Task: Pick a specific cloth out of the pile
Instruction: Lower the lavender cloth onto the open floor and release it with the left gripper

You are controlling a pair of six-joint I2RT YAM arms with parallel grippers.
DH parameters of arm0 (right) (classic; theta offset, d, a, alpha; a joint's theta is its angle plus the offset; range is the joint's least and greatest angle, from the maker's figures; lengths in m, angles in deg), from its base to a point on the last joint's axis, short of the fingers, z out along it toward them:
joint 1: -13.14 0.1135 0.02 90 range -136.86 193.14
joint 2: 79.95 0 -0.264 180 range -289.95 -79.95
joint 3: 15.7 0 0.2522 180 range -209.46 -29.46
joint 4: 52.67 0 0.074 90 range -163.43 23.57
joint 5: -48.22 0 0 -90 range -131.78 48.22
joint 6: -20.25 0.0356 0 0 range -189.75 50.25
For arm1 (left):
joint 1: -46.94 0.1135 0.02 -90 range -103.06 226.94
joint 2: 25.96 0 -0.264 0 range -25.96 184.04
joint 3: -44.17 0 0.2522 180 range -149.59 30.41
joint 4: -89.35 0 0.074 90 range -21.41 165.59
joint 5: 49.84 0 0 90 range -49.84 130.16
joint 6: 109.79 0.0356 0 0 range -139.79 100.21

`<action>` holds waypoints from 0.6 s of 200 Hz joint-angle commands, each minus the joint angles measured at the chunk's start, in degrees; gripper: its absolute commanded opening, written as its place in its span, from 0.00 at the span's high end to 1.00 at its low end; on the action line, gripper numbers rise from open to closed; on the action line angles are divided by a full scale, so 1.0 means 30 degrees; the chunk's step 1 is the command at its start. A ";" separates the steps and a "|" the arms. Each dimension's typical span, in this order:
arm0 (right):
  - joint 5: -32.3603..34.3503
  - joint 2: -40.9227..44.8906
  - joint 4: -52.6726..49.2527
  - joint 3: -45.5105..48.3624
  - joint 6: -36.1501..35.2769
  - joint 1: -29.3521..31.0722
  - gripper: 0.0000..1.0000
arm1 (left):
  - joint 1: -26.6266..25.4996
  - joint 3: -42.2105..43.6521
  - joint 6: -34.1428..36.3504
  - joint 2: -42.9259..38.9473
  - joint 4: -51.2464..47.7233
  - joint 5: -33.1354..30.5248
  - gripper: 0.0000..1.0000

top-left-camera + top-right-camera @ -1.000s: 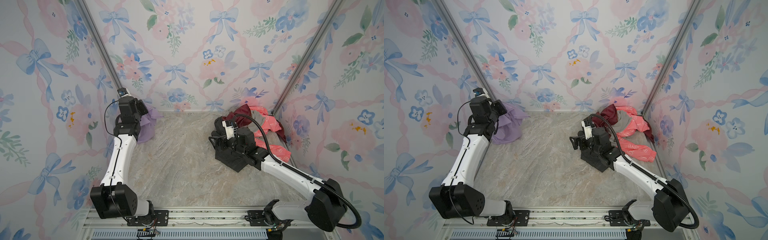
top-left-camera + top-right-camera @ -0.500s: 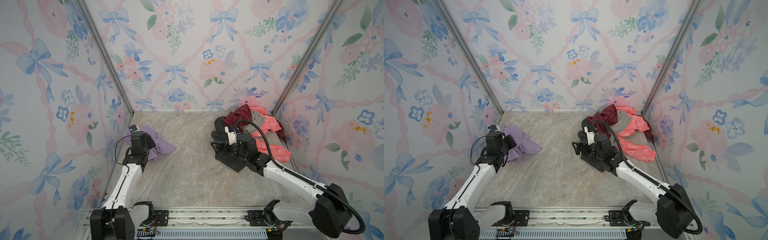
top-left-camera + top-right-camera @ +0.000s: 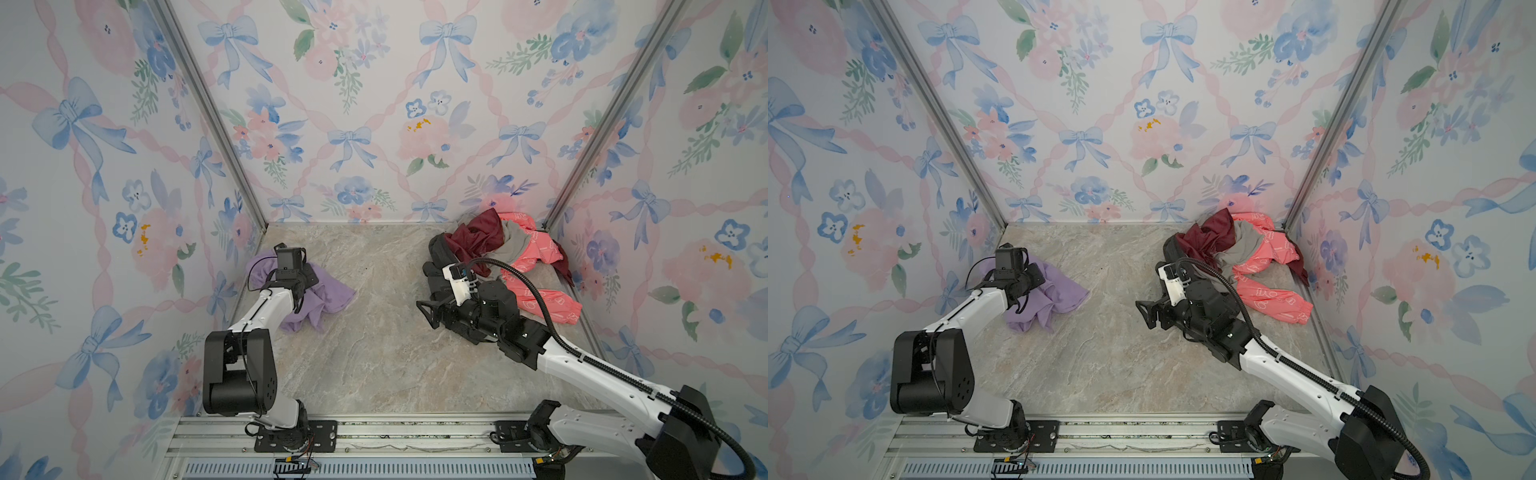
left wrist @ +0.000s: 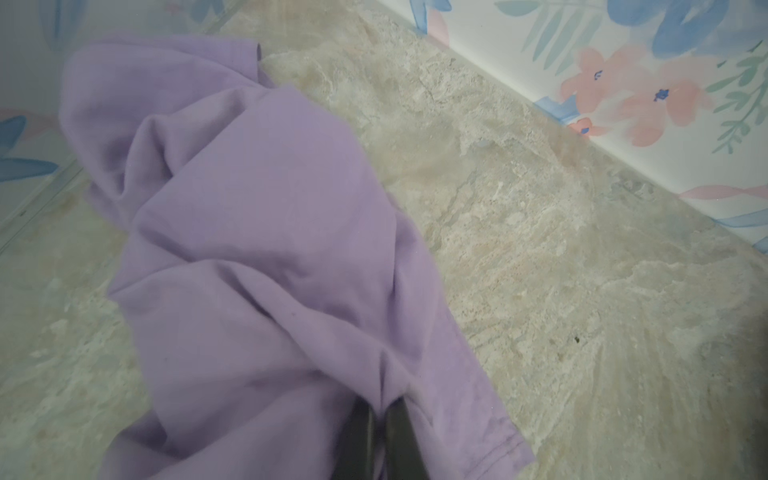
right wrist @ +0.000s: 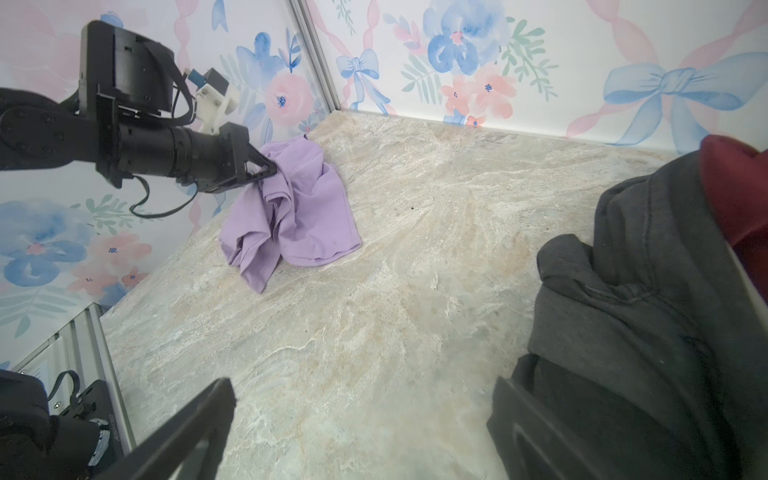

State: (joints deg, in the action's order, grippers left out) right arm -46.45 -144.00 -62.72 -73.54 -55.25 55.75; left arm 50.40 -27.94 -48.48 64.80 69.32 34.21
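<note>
The left gripper will next carry the fold of the lavender cloth outward and down and let it go clear of the pile, since bare floor by the back wall (image 3: 328,243) (image 4: 476,164) is outward of and below the fold.
The lavender cloth (image 3: 328,291) (image 3: 1063,291) lies crumpled on the marble floor at the left, apart from the pile. My left gripper (image 3: 305,286) (image 4: 380,405) is shut on a fold of the cloth (image 4: 249,208); in the right wrist view the left gripper (image 5: 270,170) pinches the cloth's (image 5: 307,208) upper edge. The pile (image 3: 511,245) (image 3: 1237,245) of dark grey, maroon, beige-grey and coral garments sits in the back right corner. My right gripper (image 3: 428,309) (image 5: 361,390) stands open well above the floor, beside the pile's dark grey garment (image 5: 644,291), holding nothing.
Floral walls close in the left, back and right sides, with metal posts (image 3: 208,112) at the corners. A metal rail (image 3: 374,432) with both arm bases runs along the front. A coral-pink sleeve (image 3: 540,295) trails from the pile toward the right wall.
My left arm has come down from high against the left wall, lowering the lavender cloth until it spreads on the floor. The right gripper has shifted slightly forward, away from the pile.
</note>
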 commanded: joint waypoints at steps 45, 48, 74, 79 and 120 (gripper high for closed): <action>0.0589 -0.2485 -0.1654 -0.1136 -0.1827 0.0176 0.00 | 0.1157 -0.7964 0.0069 0.8848 -0.0881 0.1281 1.00; 0.0589 -0.2638 -0.1679 -0.1192 -0.1884 0.0144 0.00 | 0.1178 -0.8301 0.0132 0.9311 -0.1034 0.1282 1.00; 0.0433 -0.3752 -0.1594 -0.1632 -0.1996 -0.0006 0.00 | 0.1160 -1.0952 0.0506 1.2407 -0.2197 0.1443 1.00; 0.0388 -0.3916 -0.1601 -0.1727 -0.1967 -0.0023 0.00 | 0.1145 -1.1326 0.0535 1.2813 -0.2322 0.1482 1.00; -0.0175 -0.4468 -0.1242 -0.2038 -0.1492 -0.0411 0.01 | 0.0230 -1.4669 0.0480 1.5112 -0.3609 0.1985 0.99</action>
State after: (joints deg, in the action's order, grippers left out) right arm -45.70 -157.07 -66.33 -77.47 -59.97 55.40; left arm 53.26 -67.80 -48.11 105.34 64.76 38.34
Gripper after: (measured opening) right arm 0.994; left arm 0.049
